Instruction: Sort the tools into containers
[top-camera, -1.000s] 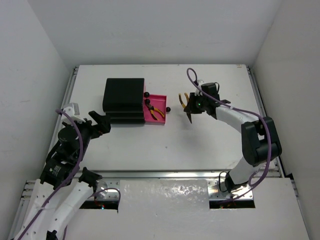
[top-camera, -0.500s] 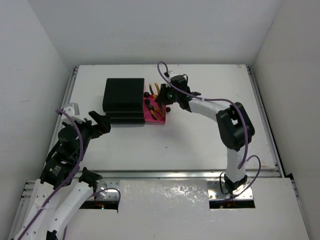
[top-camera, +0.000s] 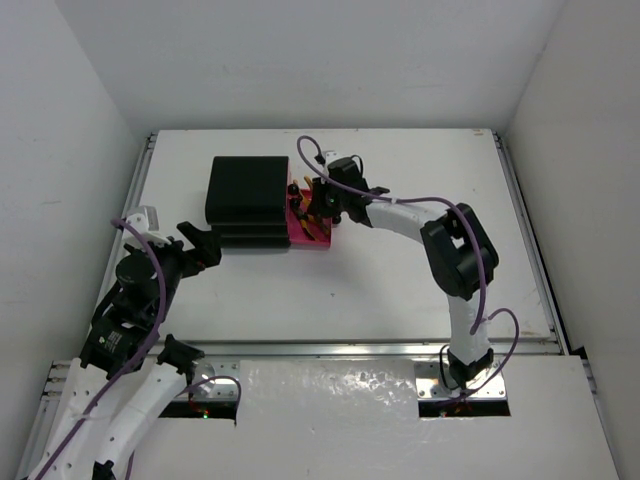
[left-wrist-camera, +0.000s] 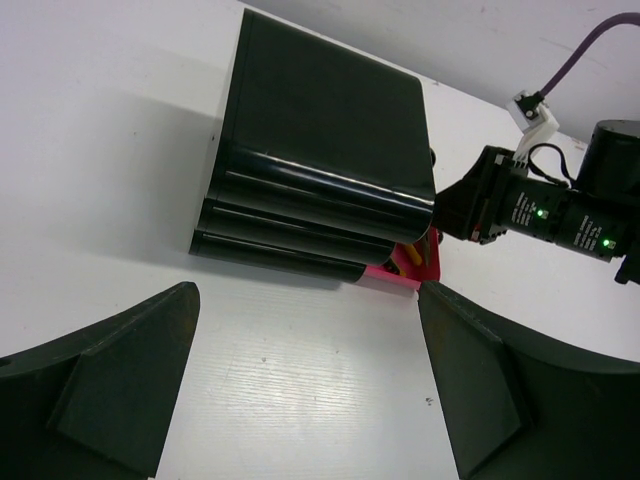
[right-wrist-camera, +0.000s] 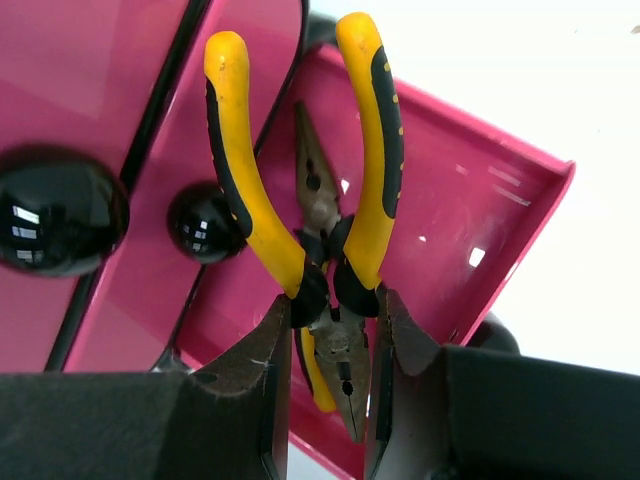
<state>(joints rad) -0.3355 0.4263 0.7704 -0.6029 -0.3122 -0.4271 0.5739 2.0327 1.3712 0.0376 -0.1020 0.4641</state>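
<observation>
My right gripper will next go down to the bottom of the pink drawer below it and let go of the yellow-handled pliers (right-wrist-camera: 375, 180) there, because matching pliers are already inside.
The black chest (top-camera: 245, 198) stands at the back left, with its bottom pink drawer (top-camera: 322, 241) pulled out to the right. My right gripper (top-camera: 318, 200) is over that drawer and shut on yellow-handled pliers (right-wrist-camera: 375, 180), gripping them at the pivot with the handles pointing away from it. A second pair of pliers (right-wrist-camera: 316, 188) lies in the drawer (right-wrist-camera: 470, 230) beneath. Two round black knobs (right-wrist-camera: 60, 220) show beside it. My left gripper (top-camera: 203, 246) is open and empty, just left of the chest's near corner (left-wrist-camera: 290, 255). Wrenches and screwdrivers are out of view.
The right arm (left-wrist-camera: 545, 212) reaches in from the right over the open drawer (left-wrist-camera: 415, 272). Raised rails run along the table's left, right and near edges (top-camera: 400, 348). White walls close in at the back and both sides.
My right gripper has carried the pliers leftward from right of the drawer to over the open drawer. The left arm has not moved.
</observation>
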